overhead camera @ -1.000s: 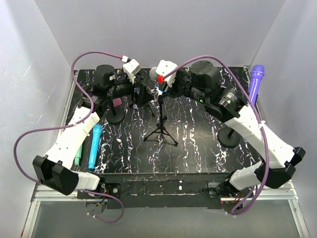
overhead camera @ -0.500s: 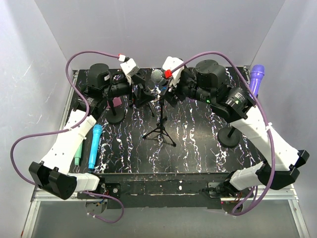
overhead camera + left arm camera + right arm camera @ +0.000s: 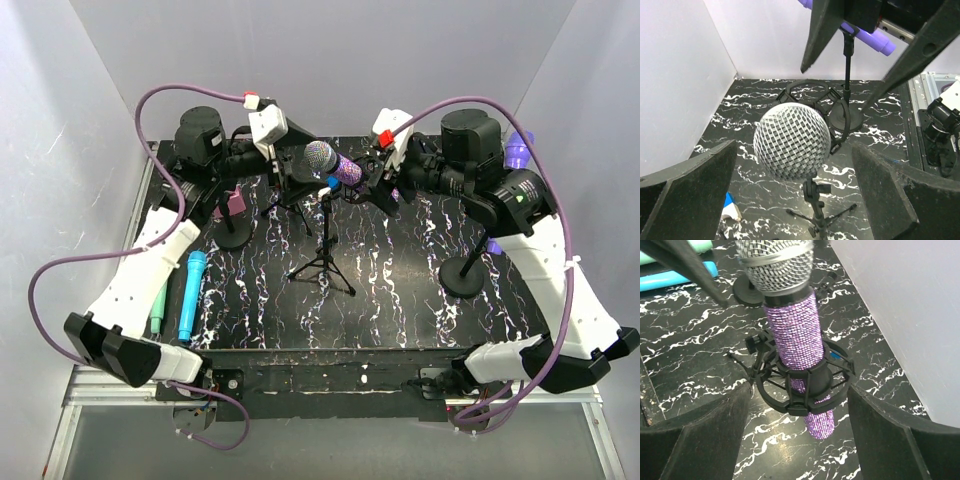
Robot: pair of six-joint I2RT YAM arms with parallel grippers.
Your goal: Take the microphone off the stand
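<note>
My left gripper travels to the right in the top view next and closes around the microphone's silver mesh head [image 3: 319, 155] [image 3: 791, 140], since that head lines up between its open fingers.
A glittery purple microphone [image 3: 337, 166] with a silver mesh head [image 3: 791, 140] sits in the black shock mount [image 3: 801, 382] atop a tripod stand [image 3: 322, 255]. It is tilted, with the head pointing left. My left gripper [image 3: 293, 177] is open just left of the head; in the left wrist view its gripper [image 3: 792, 200] frames the head without touching it. My right gripper [image 3: 382, 185] is open at the tail end; in the right wrist view its gripper [image 3: 797, 440] flanks the mount and the body [image 3: 792, 330], apart from both.
A cyan microphone [image 3: 190, 295] and a teal one [image 3: 158, 305] lie on the left of the black marbled table [image 3: 400, 300]. A round-base stand [image 3: 462, 278] on the right carries a purple microphone [image 3: 516, 152]. Another round-base stand [image 3: 233, 236] is at back left. White walls enclose the table.
My right gripper has opened and drawn back to the right, off the microphone, which stays in the mount. The left gripper has risen and stays open.
</note>
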